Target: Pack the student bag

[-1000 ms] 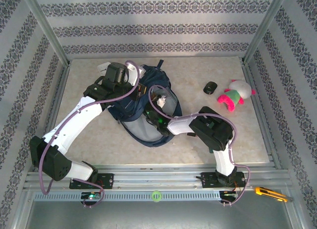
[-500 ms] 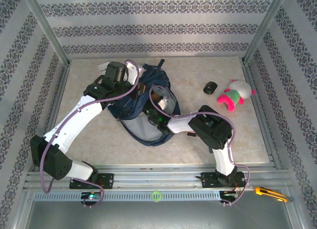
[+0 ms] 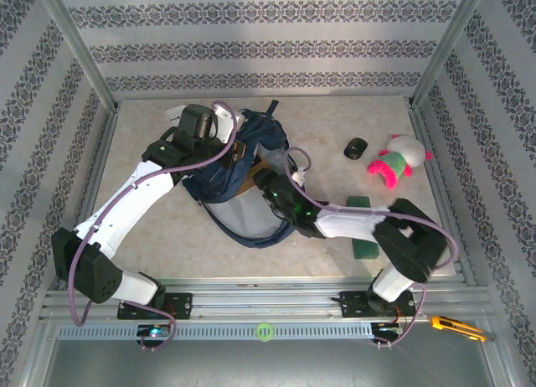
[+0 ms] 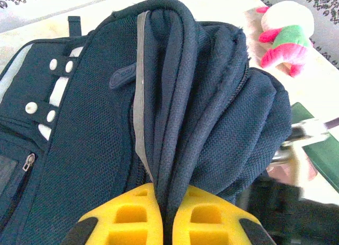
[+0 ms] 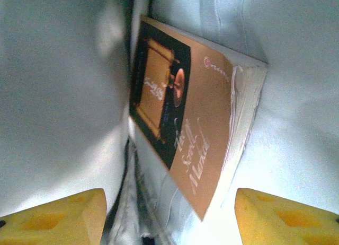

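Note:
The book is inside, so my left gripper should move back and down toward my base, over the pale-lined opening (image 3: 239, 215) below it, and release the fold.
The student bag (image 3: 251, 157), a navy backpack, lies left of the table's middle with its pale-lined opening (image 3: 239, 215) facing the near edge. My left gripper (image 3: 228, 147) is shut on a fold of the bag's navy top fabric (image 4: 175, 112), its yellow fingers (image 4: 127, 213) pinching the fabric between them. My right gripper (image 3: 268, 183) reaches into the opening and stands open (image 5: 169, 218). Ahead of it, a brown book (image 5: 196, 133) leans on the bag's pale lining, clear of both fingers.
A flat green item (image 3: 365, 246) lies partly under my right forearm. A black mouse (image 3: 355, 147) and a pink, white and green plush toy (image 3: 400, 161) sit at the back right. A yellow box cutter (image 3: 456, 327) rests on the front rail.
My right gripper has opened and let go of the book inside the bag. The right elbow has swung right and toward the near edge, uncovering the green item. The left arm has not moved.

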Tool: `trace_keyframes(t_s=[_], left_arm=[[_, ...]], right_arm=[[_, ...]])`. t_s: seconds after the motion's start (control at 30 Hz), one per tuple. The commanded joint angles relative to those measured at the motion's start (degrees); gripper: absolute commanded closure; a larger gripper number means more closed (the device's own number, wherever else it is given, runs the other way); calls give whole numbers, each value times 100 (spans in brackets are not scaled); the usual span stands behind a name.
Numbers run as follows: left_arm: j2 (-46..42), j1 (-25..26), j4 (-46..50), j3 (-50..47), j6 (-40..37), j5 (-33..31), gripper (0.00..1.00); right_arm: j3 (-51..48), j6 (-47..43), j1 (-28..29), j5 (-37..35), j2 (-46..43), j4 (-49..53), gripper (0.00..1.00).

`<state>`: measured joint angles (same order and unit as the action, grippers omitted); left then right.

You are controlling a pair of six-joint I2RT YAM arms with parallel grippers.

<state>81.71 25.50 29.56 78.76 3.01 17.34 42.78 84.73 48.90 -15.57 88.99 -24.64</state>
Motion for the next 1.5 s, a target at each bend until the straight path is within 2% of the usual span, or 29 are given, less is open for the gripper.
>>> trace_keyframes(t_s=[0.0,0.17,0.33,0.47,0.57,0.73,0.83,0.93,1.03,1.1,1.17,1.3,1.4,1.47], left_arm=[[-61,-8,-572,16,-249,79,100],[24,3,-616,-272,-555,264,100],[110,144,-660,-764,-1196,424,100],[340,533,-754,-1221,-1743,360,100],[687,906,-788,-1525,-2001,238,100],[1410,1503,-1105,-2036,-2085,40,97],[1719,1624,-1085,-2051,-1977,87,94],[1575,1620,-1137,-2045,-1876,17,82],[1172,1555,-1095,-1902,-1594,-213,64],[846,1379,-985,-1752,-1214,-162,47],[489,1138,-980,-1700,-753,-25,36],[-386,454,-1269,-1937,450,179,24],[-955,-129,-1391,-2227,1151,416,23],[-1281,-370,-1307,-2392,1346,394,23]], right_arm=[[-279,-673,60,35,-1047,682,36],[-315,-1473,-346,742,-2268,2011,36],[-161,-2569,-895,993,-3165,3080,37],[179,-3547,-1519,1412,-3376,3842,37],[358,-4152,-1760,1547,-3410,4105,36],[338,-4403,-2148,1890,-3428,4199,36],[267,-4461,-2235,2018,-3458,4111,36],[239,-4703,-2237,2123,-3495,4039,36],[237,-5303,-2220,2340,-3559,3908,36],[319,-6102,-2131,2545,-3588,3897,35],[409,-7135,-1894,2727,-3610,3953,34],[596,-9501,-1051,2901,-3491,4422,32],[779,-10868,-504,3049,-3124,4972,32],[915,-11528,-148,2913,-2751,5222,32]])
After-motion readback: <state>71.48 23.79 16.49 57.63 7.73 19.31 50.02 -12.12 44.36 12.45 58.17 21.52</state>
